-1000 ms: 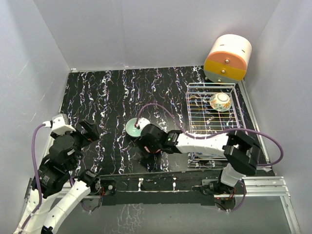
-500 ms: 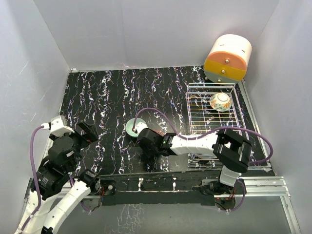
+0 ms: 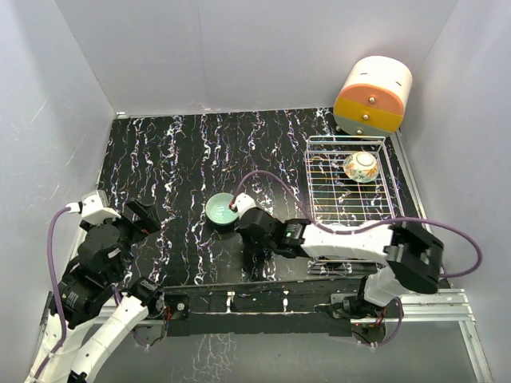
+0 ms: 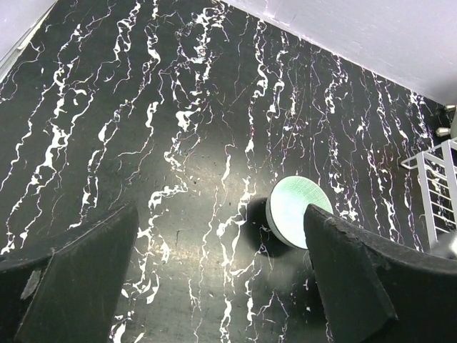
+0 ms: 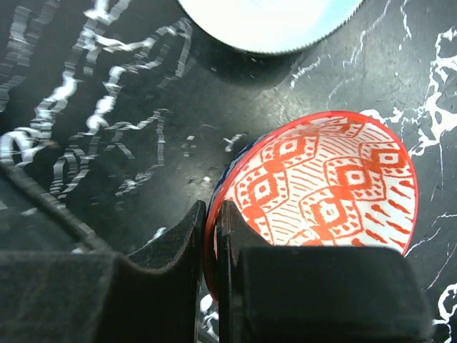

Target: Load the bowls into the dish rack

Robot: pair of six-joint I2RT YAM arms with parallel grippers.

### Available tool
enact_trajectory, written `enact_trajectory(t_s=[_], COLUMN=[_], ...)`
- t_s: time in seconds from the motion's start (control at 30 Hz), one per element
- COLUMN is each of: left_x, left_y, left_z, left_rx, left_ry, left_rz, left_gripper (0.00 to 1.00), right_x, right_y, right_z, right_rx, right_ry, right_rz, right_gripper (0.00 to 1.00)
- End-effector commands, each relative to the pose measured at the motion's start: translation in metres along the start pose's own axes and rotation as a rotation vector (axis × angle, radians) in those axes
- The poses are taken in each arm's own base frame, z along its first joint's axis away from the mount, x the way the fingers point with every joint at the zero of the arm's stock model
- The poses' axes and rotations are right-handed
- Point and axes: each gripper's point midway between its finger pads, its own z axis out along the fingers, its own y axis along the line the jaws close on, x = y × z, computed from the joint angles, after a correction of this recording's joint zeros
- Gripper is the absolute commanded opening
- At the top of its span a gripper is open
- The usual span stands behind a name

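Note:
The rack wires [image 3: 329,194] beside the cream bowl are bare, so I need to raise my right gripper to the right in the top view, tip it over them and release.
My right gripper [image 5: 212,209] is shut on the rim of a bowl [image 5: 328,193] that has a red-orange edge and a white inside with an orange pattern; one finger is inside it, the other outside. The mint green bowl [image 5: 271,21] sits on the table just beyond it and also shows as the mint green bowl [image 3: 219,209] beside the right gripper [image 3: 241,219], which hides the held bowl from above. A cream bowl with an orange flower [image 3: 361,167] lies in the silver wire dish rack [image 3: 335,203]. The left gripper [image 4: 221,286] hangs open over bare table, left of the mint bowl [image 4: 293,218].
A cream-and-orange drawer box [image 3: 373,96] stands behind the rack at the back right. White walls enclose the black marbled table [image 3: 176,159]. The rack's corner [image 4: 437,193] shows at the right edge of the left wrist view.
My right gripper has closed onto the patterned bowl's rim, and the right arm's elbow has swung out to the right. The left arm has barely moved.

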Motion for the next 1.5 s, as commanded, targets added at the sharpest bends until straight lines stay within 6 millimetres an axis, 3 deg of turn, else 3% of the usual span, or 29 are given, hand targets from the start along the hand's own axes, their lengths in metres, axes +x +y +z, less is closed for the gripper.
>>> enact_trajectory(t_s=[0.0,0.07,0.13,0.3,0.43,0.63,0.77,1.0,1.47], left_x=[-0.004,-0.004,-0.004,-0.005,-0.007,-0.011,-0.012,-0.014,-0.013], left_y=[-0.003,-0.005,-0.006,-0.011,-0.015,-0.015,-0.013,-0.014,-0.019], left_z=[-0.001,0.0,0.0,0.002,0.003,-0.001,-0.003,-0.004,0.001], left_rx=[0.011,0.014,0.019,0.033,0.042,0.049,0.045,0.05,0.052], left_ry=[-0.005,-0.002,-0.002,0.006,0.01,0.004,0.003,0.002,0.011], left_rz=[-0.006,-0.005,-0.006,0.004,0.016,0.018,0.022,0.02,0.021], left_gripper=[0.97,0.97,0.97,0.97,0.97,0.97,0.97,0.97,0.97], right_x=[-0.087,-0.111,-0.136,-0.17,-0.175,-0.157,-0.141,-0.1,-0.06], right_y=[0.026,0.025,0.009,-0.063,-0.121,-0.196,-0.221,-0.252,-0.3], right_z=[-0.062,-0.087,-0.112,-0.152,-0.166,-0.176,-0.181,-0.173,-0.122], right_rx=[-0.181,-0.241,-0.28,-0.27,-0.283,-0.329,-0.402,-0.503,-0.418], right_ry=[-0.299,-0.38,-0.47,-0.63,-0.689,-0.745,-0.772,-0.777,-0.654], right_rz=[0.107,0.152,0.212,0.362,0.469,0.638,0.741,0.963,1.18], right_gripper=[0.08,0.08,0.08,0.08,0.08,0.08,0.08,0.08,0.1])
